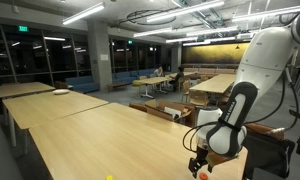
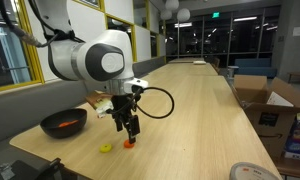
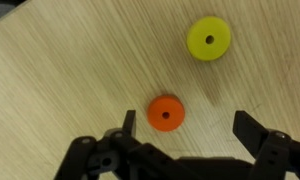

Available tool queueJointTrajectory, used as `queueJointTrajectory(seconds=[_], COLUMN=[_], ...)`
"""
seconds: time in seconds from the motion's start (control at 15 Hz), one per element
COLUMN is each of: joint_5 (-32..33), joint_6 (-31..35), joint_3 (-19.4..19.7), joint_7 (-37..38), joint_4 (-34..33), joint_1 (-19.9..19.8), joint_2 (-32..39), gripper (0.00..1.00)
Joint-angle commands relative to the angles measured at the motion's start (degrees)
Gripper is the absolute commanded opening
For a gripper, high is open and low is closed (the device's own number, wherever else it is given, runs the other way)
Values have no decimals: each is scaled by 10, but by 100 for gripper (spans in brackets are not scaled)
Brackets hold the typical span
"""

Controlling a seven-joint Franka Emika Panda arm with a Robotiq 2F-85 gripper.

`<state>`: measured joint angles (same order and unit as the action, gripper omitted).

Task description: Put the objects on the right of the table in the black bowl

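The orange ring (image 3: 165, 113) is between the open fingers of my gripper. My gripper needs to go down next and close around it.
A small orange ring (image 3: 165, 113) lies flat on the pale wood table (image 3: 70, 70). In the wrist view it sits between my open gripper's (image 3: 190, 125) fingers, nearer one finger and apart from both. In both exterior views the gripper (image 2: 127, 130) (image 1: 198, 165) hangs just above the orange item (image 2: 129, 142) (image 1: 202, 173) near the table's end. The black bowl (image 2: 52, 128) stands a short way beside it, with something orange-red showing inside. I see only this one orange item on the table outside the bowl. The bowl is out of the wrist view.
A small yellow-green ring (image 3: 208, 38) (image 2: 106, 149) lies close to the orange item. Cardboard boxes (image 2: 262, 100) stand beside the table. A white dish (image 1: 60, 92) sits on a far table. The long tabletop (image 2: 190, 100) stretches away behind the arm.
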<state>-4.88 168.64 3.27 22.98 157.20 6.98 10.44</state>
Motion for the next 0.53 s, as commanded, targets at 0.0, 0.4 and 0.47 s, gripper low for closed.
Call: queueJointTrajectory(seconds=[0.0,0.4,0.47], joint_5=[-77,-135,-129], joint_6=[26,15,14], joint_3=[-47,-67,-61], joint_7=[-48,-74,-68], joint_4=[0,0,0], joint_1=[-42,-66,-65], joint_2=[5,12,15], gripper=[100,100,100])
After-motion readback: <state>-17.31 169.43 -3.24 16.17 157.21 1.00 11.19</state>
